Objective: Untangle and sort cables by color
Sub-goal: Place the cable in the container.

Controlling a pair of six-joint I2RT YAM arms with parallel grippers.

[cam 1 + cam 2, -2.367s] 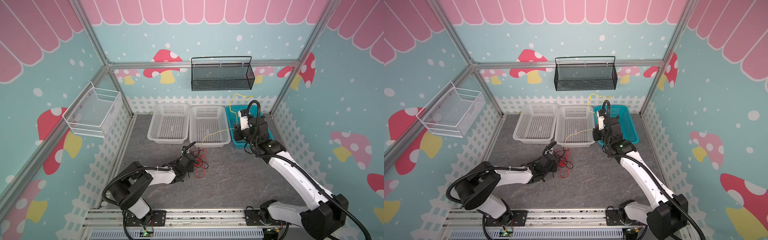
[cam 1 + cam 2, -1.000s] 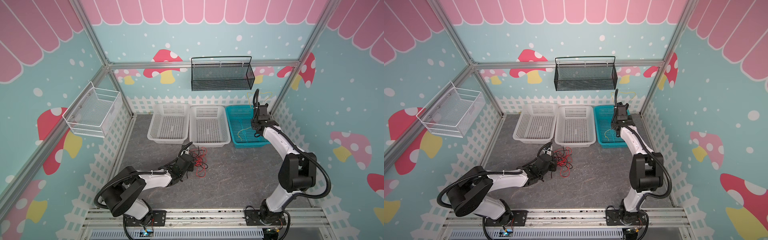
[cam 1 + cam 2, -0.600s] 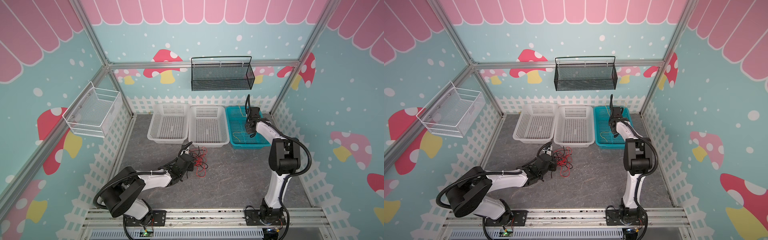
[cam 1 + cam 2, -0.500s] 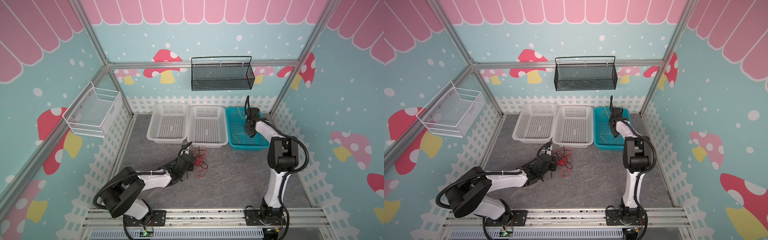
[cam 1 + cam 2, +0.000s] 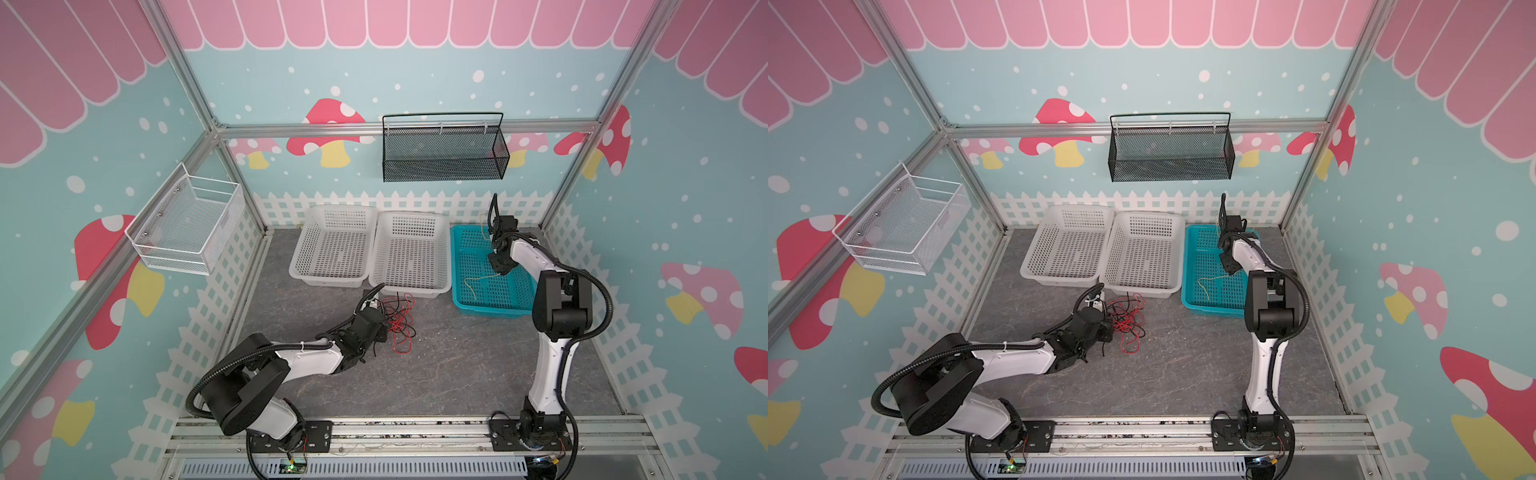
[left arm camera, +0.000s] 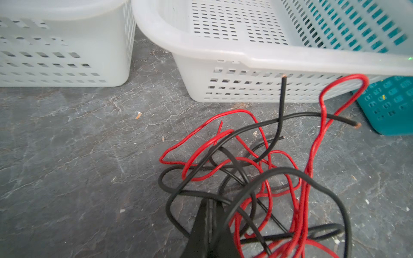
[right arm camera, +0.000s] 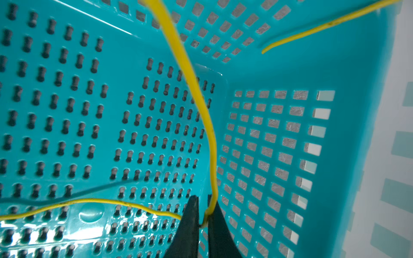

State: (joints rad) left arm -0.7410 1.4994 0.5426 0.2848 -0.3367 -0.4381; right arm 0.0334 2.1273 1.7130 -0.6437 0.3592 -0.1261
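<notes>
The robot's right gripper needs to rise, then come back and down to let go of the yellow cable (image 5: 478, 279) over the near part of the teal basket's bottom, since that part lies back from the gripper.
A tangle of red and black cables (image 5: 399, 320) (image 5: 1127, 318) lies on the grey floor in front of the white baskets. My left gripper (image 5: 381, 331) (image 5: 1106, 326) (image 6: 210, 200) is low at the tangle's edge, shut, with a black cable (image 6: 283, 100) pinched at its tips and red cable (image 6: 308, 178) looping beside it. My right gripper (image 5: 498, 266) (image 5: 1229, 266) (image 7: 203, 197) reaches down inside the teal basket (image 5: 490, 309) (image 5: 1212, 309). Its jaws stand a narrow slit apart, holding the yellow cable (image 5: 478, 279) (image 5: 1208, 279) (image 7: 196, 89) kinked between them. The yellow cable trails over the basket floor.
Two white plastic baskets (image 5: 328, 283) (image 5: 409, 289) stand side by side left of the teal one, close behind the tangle. A black mesh basket (image 5: 444, 153) hangs on the back wall and a white wire basket (image 5: 187, 232) on the left wall.
My right arm, already holding the yellow cable over the teal basket, lowered into it; the cable now lies inside. The left arm and the tangle stayed put.
</notes>
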